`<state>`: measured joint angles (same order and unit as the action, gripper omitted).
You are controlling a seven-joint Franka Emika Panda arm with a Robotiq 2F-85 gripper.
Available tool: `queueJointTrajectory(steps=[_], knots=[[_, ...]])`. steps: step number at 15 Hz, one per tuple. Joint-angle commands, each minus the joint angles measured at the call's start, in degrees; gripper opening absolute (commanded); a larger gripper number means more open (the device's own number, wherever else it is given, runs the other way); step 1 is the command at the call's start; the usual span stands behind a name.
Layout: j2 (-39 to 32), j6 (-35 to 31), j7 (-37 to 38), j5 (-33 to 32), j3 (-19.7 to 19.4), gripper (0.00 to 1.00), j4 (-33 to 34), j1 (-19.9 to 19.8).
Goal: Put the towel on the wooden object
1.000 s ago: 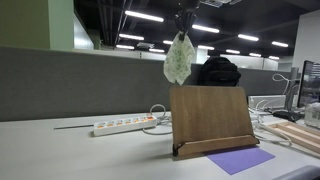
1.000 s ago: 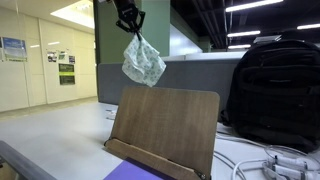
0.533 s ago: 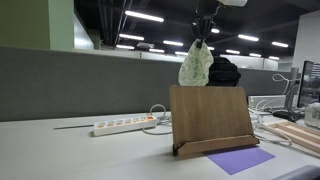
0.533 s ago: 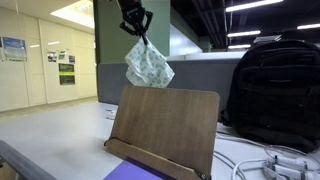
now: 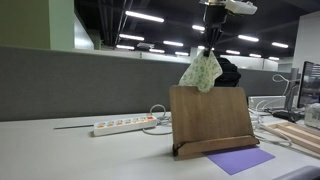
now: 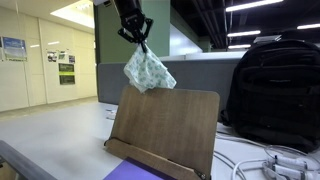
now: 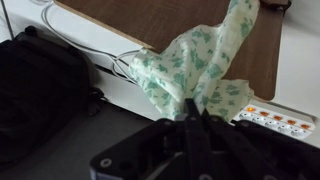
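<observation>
Next, my gripper moves down to the top edge of the wooden book stand and releases the towel [image 6: 148, 70] there, since the towel's gripped part still hangs above it.
A pale towel with a green pattern [image 5: 203, 70] hangs bunched from my gripper [image 5: 212, 42], just above the top edge of the wooden book stand [image 5: 208, 118]. In an exterior view the towel [image 6: 148, 70] hangs from the gripper [image 6: 137, 38] over the stand's [image 6: 165, 125] upper left part, its lower end at the stand's top edge. In the wrist view the black fingers [image 7: 190, 115] are shut on the towel [image 7: 195, 65], which hangs down toward the brown stand [image 7: 180, 25].
A purple sheet [image 5: 240, 160] lies in front of the stand. A white power strip [image 5: 123, 126] with cables lies beside it. A black backpack [image 6: 275, 90] stands behind the stand. A grey partition [image 5: 80, 85] runs along the desk's back.
The gripper has carried the towel sideways and lower, from beside the stand's edge to over its top edge.
</observation>
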<state>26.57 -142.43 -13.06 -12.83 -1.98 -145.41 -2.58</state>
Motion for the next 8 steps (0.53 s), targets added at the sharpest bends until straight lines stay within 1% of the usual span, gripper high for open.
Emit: queueJointTrajectory(steps=[1,8], knots=[[0.6,-1.0,3.5,-0.5,0.7,0.0,-0.7,-0.7],[-3.8,-0.7,8.6,-1.9,2.0,0.0,0.1,-2.6]])
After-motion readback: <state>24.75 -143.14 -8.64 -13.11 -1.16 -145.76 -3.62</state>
